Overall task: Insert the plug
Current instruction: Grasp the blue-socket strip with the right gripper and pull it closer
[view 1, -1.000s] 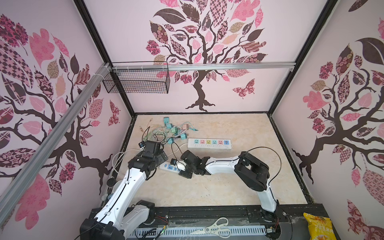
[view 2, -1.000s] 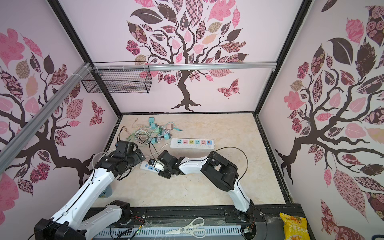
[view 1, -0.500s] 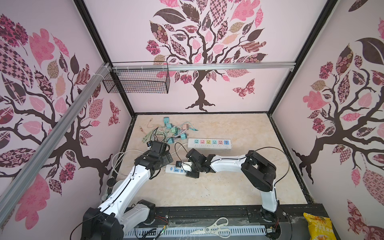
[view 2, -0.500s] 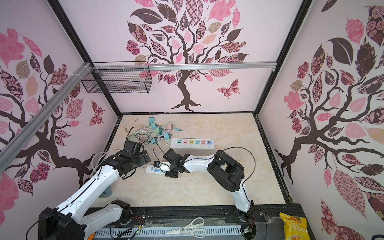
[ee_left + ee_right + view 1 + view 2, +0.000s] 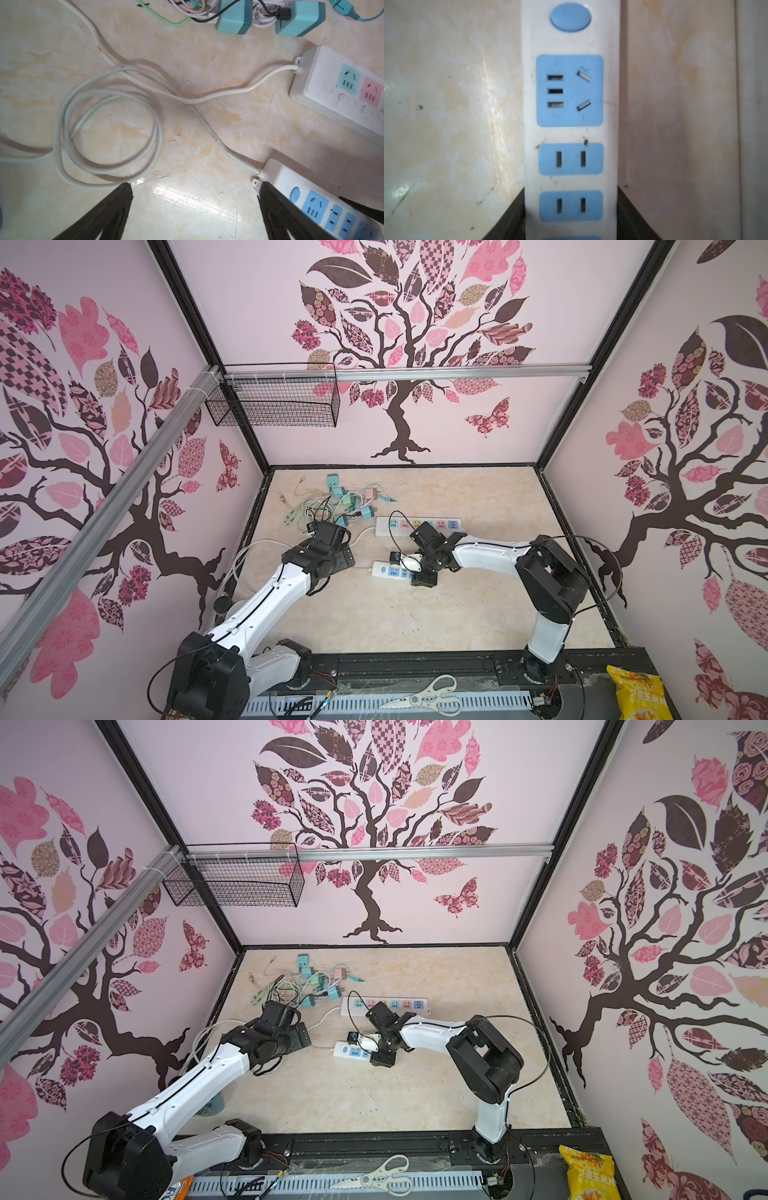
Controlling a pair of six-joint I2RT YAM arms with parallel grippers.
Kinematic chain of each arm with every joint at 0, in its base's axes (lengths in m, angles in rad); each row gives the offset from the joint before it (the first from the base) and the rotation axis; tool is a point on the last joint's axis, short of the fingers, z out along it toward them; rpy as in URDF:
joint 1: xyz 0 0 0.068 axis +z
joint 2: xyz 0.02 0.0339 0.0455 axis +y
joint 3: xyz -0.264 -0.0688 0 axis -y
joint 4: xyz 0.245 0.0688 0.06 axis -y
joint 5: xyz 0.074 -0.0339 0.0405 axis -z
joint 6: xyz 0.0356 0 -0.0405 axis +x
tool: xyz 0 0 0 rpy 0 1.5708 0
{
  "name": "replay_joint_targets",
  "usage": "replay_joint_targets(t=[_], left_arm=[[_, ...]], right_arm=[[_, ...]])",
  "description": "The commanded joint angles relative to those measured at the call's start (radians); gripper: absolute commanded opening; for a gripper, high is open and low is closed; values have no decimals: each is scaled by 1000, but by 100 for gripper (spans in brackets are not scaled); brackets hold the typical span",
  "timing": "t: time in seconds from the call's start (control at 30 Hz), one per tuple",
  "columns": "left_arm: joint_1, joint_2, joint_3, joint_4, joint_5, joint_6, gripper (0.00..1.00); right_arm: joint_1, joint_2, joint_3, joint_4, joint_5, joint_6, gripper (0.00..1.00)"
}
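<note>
The small power strip's cable end is near my left gripper's finger; my right gripper will next pull it away onto bare tabletop and release it.
My right gripper (image 5: 420,570) is shut across the width of a small white power strip (image 5: 390,571) with blue sockets, which lies on the table. In the right wrist view the strip (image 5: 571,133) runs between the two black fingers (image 5: 508,220), its sockets empty. Several teal plugs (image 5: 365,512) lie in a cable tangle at the back left; two plugs (image 5: 233,17) show in the left wrist view. My left gripper (image 5: 195,207) is open over bare table, with nothing between its fingers (image 5: 108,214), and the strip's cable end (image 5: 259,176) is beside one fingertip. In both top views the left gripper (image 5: 299,1038) sits left of the strip (image 5: 353,1051).
A longer white strip (image 5: 395,526) with coloured sockets lies behind the right wrist. A coiled white cable (image 5: 108,133) lies by the left gripper. A wire basket (image 5: 274,402) hangs on the back left wall. Scissors (image 5: 432,697) and a snack bag (image 5: 631,693) lie off the front edge.
The right gripper has carried the small strip to the right, toward the table's middle. The left arm has followed to the right and slightly back, still open.
</note>
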Motion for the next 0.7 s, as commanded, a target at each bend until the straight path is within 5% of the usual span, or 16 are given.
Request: replay_joint_targets(t=[0.0,0.5,0.67], left_arm=[[-25,30,3,44,20,6,98],[-141,182,40,108,53,-13,98],[-153,213,65,122,65,13,98]], right_arm=[[-39,-34,-40,-161,92,-75,46],[-287,-166,-138,-150,148,-228,52],[-273,-141,-97,-165,23,-228,51]])
